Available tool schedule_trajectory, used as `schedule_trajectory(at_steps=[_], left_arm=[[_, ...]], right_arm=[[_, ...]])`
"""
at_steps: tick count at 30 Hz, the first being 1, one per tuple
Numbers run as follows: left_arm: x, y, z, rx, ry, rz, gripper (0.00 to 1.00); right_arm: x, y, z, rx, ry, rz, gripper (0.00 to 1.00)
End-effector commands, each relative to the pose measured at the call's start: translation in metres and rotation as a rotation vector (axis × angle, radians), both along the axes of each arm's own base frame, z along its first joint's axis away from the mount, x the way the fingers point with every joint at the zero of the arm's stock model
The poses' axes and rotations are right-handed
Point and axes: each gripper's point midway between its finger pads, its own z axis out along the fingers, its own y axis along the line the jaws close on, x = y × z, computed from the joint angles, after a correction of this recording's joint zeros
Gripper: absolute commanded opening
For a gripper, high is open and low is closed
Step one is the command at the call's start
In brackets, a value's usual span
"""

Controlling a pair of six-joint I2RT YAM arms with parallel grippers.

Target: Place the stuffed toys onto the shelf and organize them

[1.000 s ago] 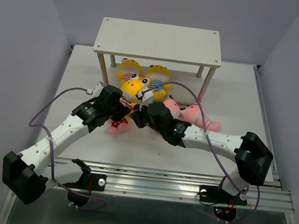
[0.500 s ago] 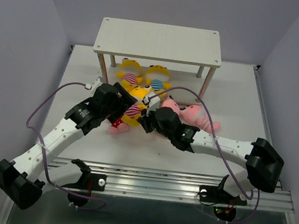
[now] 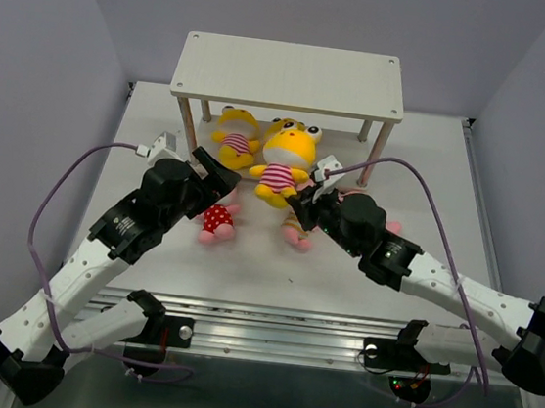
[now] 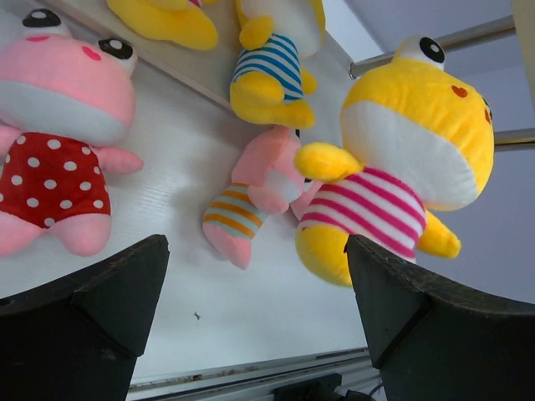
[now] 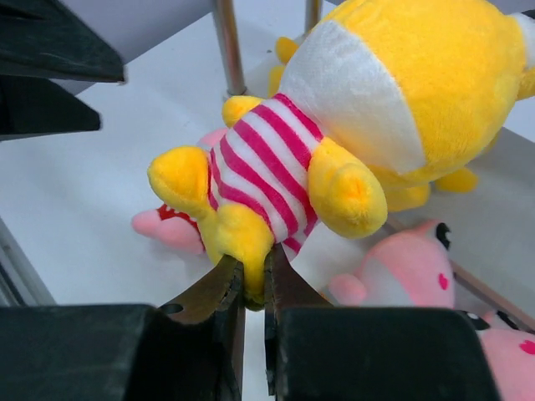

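Observation:
The right gripper moves outward, to the right in the top view, and down next. It then releases the yellow toy on the empty end of the shelf's lower board.
The shelf (image 3: 289,76) stands at the back of the table. My right gripper (image 5: 255,284) is shut on one leg of a yellow stuffed toy in pink stripes (image 3: 282,161), holding it upright above the table in front of the shelf. To its left my left gripper (image 4: 259,309) stands open and holds nothing. Below it lies a pink toy in a red polka-dot outfit (image 4: 58,125). A pink toy in orange stripes (image 4: 251,200) lies beside the held one. Two yellow toys (image 3: 236,131) lie under the shelf, one in blue stripes (image 4: 267,75).
More pink toys (image 5: 410,276) lie on the table under my right arm, partly hidden. The shelf's thin metal legs (image 5: 228,46) stand close behind the held toy. A raised rail runs along the table's near edge (image 3: 319,318).
My left gripper has opened and risen. The right gripper has carried the yellow pink-striped toy up and toward the shelf, and the pink orange-striped toy now shows.

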Motion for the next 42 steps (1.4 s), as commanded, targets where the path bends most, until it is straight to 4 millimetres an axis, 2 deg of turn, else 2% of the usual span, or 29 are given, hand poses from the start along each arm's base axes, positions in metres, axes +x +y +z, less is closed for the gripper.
schedule_trajectory(at_steps=[1, 2, 4, 9, 13, 18, 23, 29, 31, 37, 42], left_arm=[[0.001, 0.017, 0.009, 0.055, -0.064, 0.049, 0.99], [0.000, 0.018, 0.007, 0.059, -0.062, 0.051, 0.99], [-0.001, 0.020, 0.007, 0.061, -0.067, 0.054, 0.99], [-0.001, 0.025, -0.003, 0.078, -0.055, 0.078, 0.99], [0.002, 0.023, -0.009, 0.092, -0.042, 0.073, 0.99], [0.005, 0.021, -0.016, 0.113, -0.028, 0.069, 0.99], [0.008, 0.022, -0.018, 0.117, -0.023, 0.084, 0.99], [0.011, 0.022, -0.018, 0.129, -0.028, 0.086, 0.99], [0.011, 0.023, -0.020, 0.134, -0.026, 0.087, 0.99], [0.011, 0.024, -0.023, 0.136, -0.019, 0.095, 0.99], [0.013, 0.023, -0.023, 0.133, -0.020, 0.095, 0.99]], right_arm=[[0.026, -0.036, 0.011, -0.024, -0.048, -0.096, 0.01], [0.024, -0.034, 0.014, -0.012, -0.046, -0.054, 0.01], [0.037, -0.047, 0.012, -0.014, -0.038, -0.072, 0.01], [0.053, -0.057, -0.003, -0.033, -0.007, -0.055, 0.01], [0.072, -0.076, -0.009, -0.075, -0.020, -0.105, 0.01], [0.086, -0.091, -0.014, -0.118, -0.039, -0.072, 0.01], [0.095, -0.091, -0.026, -0.145, -0.020, -0.060, 0.01], [0.118, -0.103, -0.038, -0.172, 0.000, -0.115, 0.01], [0.123, -0.100, -0.044, -0.189, 0.003, -0.107, 0.01], [0.138, -0.114, -0.042, -0.182, -0.014, -0.149, 0.01], [0.138, -0.116, -0.040, -0.178, -0.047, -0.146, 0.01]])
